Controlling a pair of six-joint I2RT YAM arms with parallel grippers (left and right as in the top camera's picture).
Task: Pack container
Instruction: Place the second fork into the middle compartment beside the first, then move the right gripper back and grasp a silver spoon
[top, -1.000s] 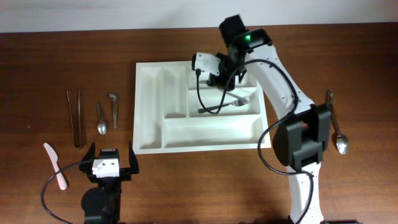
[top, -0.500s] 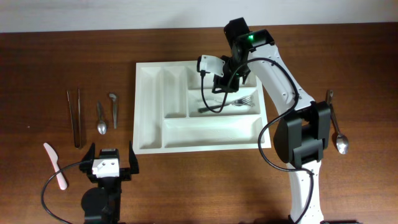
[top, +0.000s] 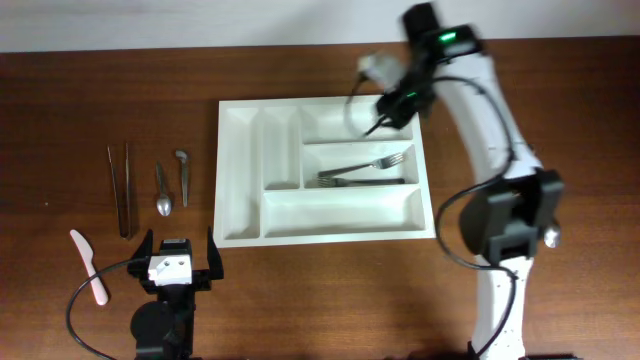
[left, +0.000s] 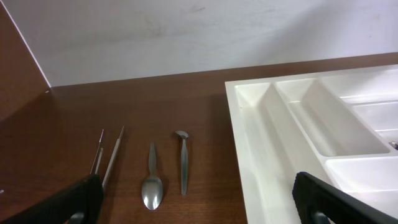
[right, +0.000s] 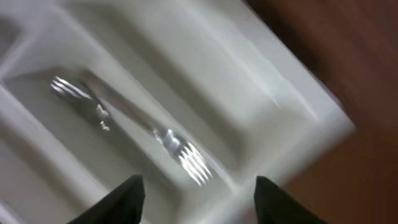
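A spoon is still outside the tray, so I will next move my right gripper toward the right in the overhead view and lower it onto that utensil.
The container is a white cutlery tray in the middle of the table. Two forks lie in its middle long compartment, and the right wrist view shows them blurred. My right gripper hovers over the tray's back right corner. In its own view the right gripper is open with nothing between the fingers. My left gripper rests near the front left of the table, wide open and empty, facing the back of the table.
Left of the tray lie thin metal tongs, a spoon and a short metal utensil. A pink-and-white spatula lies front left. Another spoon lies at the right, partly behind the right arm.
My right gripper opened, left a fork in the middle compartment, then rose and swung to the back right. The left arm has not moved.
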